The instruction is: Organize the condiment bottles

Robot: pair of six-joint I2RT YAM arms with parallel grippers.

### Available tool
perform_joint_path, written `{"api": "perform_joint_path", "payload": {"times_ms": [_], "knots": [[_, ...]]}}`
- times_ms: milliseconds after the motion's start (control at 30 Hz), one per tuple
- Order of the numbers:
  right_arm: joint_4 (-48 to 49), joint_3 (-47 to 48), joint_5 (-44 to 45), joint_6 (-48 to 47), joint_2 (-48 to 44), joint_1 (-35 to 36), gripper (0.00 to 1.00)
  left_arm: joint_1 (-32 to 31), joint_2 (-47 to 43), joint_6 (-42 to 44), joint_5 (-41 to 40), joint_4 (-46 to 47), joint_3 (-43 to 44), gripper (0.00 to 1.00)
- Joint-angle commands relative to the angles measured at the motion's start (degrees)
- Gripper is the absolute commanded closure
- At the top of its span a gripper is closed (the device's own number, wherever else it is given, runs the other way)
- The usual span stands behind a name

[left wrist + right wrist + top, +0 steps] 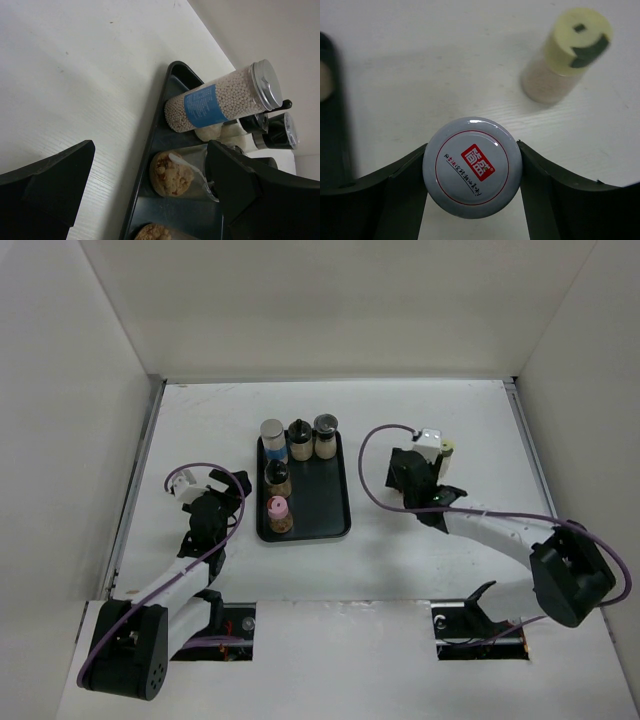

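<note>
My right gripper moves to the left in the top view next and lowers its jar onto the bottom of the tray beside the brown jar, since that spot is empty.
Five condiment bottles stand in the black tray (340,502): a grey-lid, blue-label jar (272,436), a black-lid jar (300,438), a silver-lid jar (325,433), a dark-lid brown jar (278,478) and a pink-lid jar (278,513). My right gripper (412,476) is right of the tray, shut on a grey-lid jar with a red logo (472,167), its fingers (395,195) pressed against both sides of the lid. A pale-yellow-lid jar (567,55) stands on the table just beyond it (446,450). My left gripper (205,502) is open and empty, left of the tray.
The left wrist view shows the tray's rim (147,150), the blue-label jar (220,100) and a brown jar (172,172) between the open fingers. White walls enclose the table on the left, back and right. The tray's right column holds one jar.
</note>
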Motion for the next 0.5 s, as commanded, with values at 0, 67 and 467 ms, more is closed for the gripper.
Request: {"api": "perform_joint_path", "payload": {"times_ms": [0,67,467], "knots": [[9.53,9.64,0.01,-3.55,0.71,6.13,0.53,-0.02,-0.40,-0.28,-0.23,2.63,0.87,0.00],[11.73,13.60,-1.66,-4.78,5.71,9.21,0.53,0.33,-0.13,-0.28,-0.14,2.63,0.87,0.00],[14.99,35.84,-9.92,-7.43,31.48,17.40,0.52,0.42,-1.98,-0.19,0.39,2.02,0.60,0.00]]}}
